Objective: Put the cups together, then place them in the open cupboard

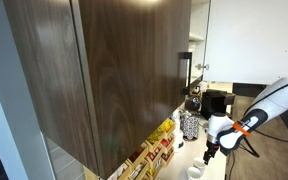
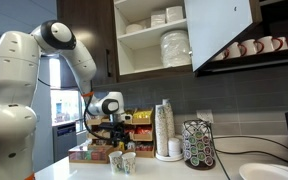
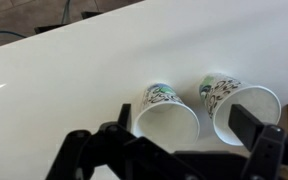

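Observation:
One rim edge of the cup (image 2: 134, 154) between my gripper's fingers lies below my gripper, to the left in the wrist view. So my gripper should lower toward that side next.
Two small cups stand side by side on the white counter, white inside with a green and black print outside. They show in the wrist view, the left cup (image 3: 170, 118) and the right cup (image 3: 240, 104), and in an exterior view (image 2: 117, 160) (image 2: 130, 162). My gripper (image 3: 184, 120) hangs open above them, with the left cup between its fingers and the right finger over the right cup. It is empty in both exterior views (image 2: 112, 130) (image 1: 210, 153). The open cupboard (image 2: 149, 45) is up on the wall, with plates on pale shelves. The dark brown door (image 1: 114, 70) beside it has a metal bar handle (image 1: 184, 70).
A tall stack of cups (image 2: 165, 130) and a pod carousel (image 2: 198, 143) stand right of the cups. Boxes (image 2: 96, 152) sit behind them by the arm. A white plate (image 2: 269, 172) lies at the far right. Mugs (image 2: 249, 47) sit on a shelf.

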Controlling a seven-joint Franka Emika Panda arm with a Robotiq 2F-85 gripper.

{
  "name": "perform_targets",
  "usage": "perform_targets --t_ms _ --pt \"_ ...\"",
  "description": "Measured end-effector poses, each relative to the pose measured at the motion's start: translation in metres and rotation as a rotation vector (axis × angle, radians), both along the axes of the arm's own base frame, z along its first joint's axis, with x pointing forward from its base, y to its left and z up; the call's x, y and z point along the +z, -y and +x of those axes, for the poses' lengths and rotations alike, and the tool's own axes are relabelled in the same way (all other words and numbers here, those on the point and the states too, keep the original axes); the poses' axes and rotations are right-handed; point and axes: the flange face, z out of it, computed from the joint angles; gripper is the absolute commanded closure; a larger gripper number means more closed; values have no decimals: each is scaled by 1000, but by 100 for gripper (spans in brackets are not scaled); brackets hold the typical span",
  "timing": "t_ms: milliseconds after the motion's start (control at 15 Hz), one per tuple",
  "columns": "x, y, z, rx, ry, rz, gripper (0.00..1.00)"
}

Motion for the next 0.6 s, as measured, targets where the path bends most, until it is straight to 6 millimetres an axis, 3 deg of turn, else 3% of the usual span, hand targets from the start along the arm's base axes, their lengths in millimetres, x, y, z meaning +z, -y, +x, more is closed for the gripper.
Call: perform_targets --t_ms 600 --pt "-40 14 35 10 62 -14 0"
